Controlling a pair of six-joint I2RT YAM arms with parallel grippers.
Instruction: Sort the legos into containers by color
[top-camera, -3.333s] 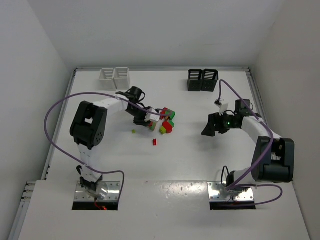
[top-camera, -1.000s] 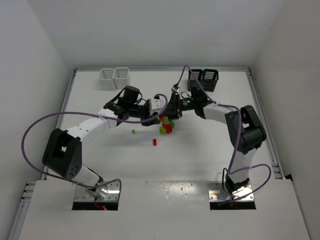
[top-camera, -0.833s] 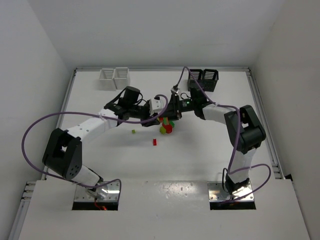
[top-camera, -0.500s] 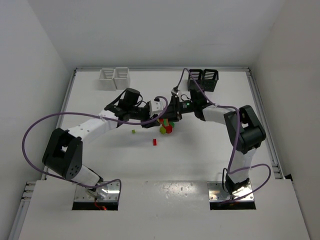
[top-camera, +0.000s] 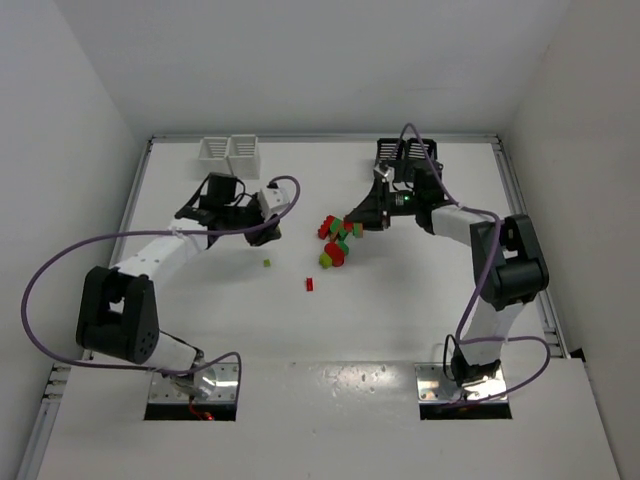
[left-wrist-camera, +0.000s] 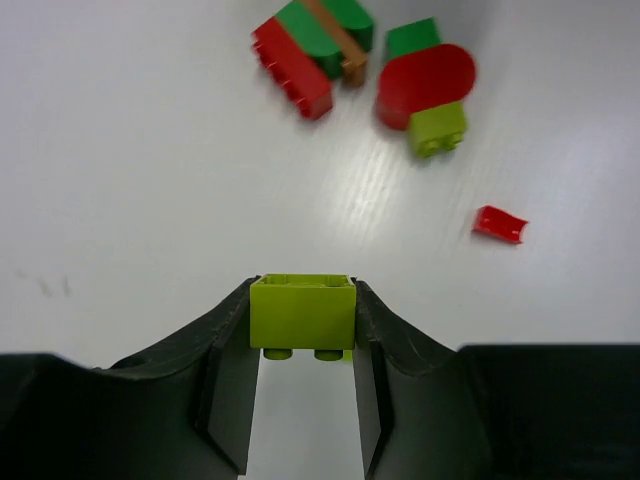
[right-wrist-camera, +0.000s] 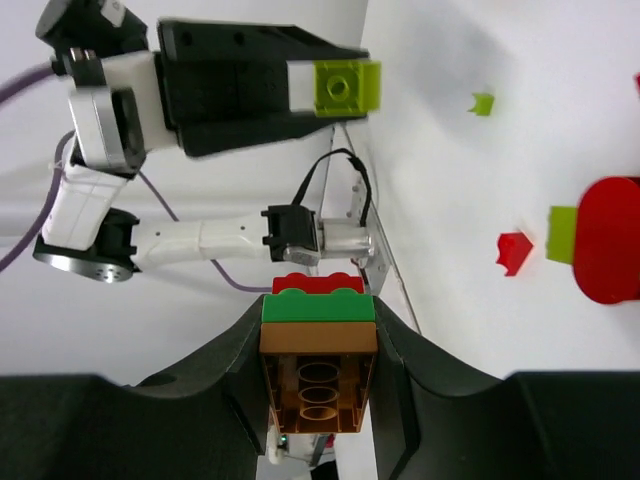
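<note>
Next, my left gripper swings outward over the white container nearer the black pair and releases the yellow-green lego, which still hangs outside any container.
My left gripper (left-wrist-camera: 302, 305) is shut on a yellow-green lego (left-wrist-camera: 302, 314) and holds it above the table, left of the lego pile (top-camera: 336, 238). My right gripper (right-wrist-camera: 318, 325) is shut on a joined stack (right-wrist-camera: 318, 375) of brown, green and red bricks. From above, the left gripper (top-camera: 278, 215) and the right gripper (top-camera: 352, 222) stand apart on either side of the pile. The pile shows a red and green chunk (left-wrist-camera: 308, 55), a round red piece (left-wrist-camera: 425, 82) and a yellow-green brick (left-wrist-camera: 438, 128). The containers stand at the back: the white pair (top-camera: 228, 155) and the black pair (top-camera: 407, 160).
A small red lego (top-camera: 310, 284) and a tiny yellow-green lego (top-camera: 266, 263) lie alone in front of the pile. White walls close off the table's left, back and right sides. Purple cables loop off both arms.
The two grippers were together over the pile. The left has drawn back left with the yellow-green lego. The right has drawn back right with the brown, green and red stack.
</note>
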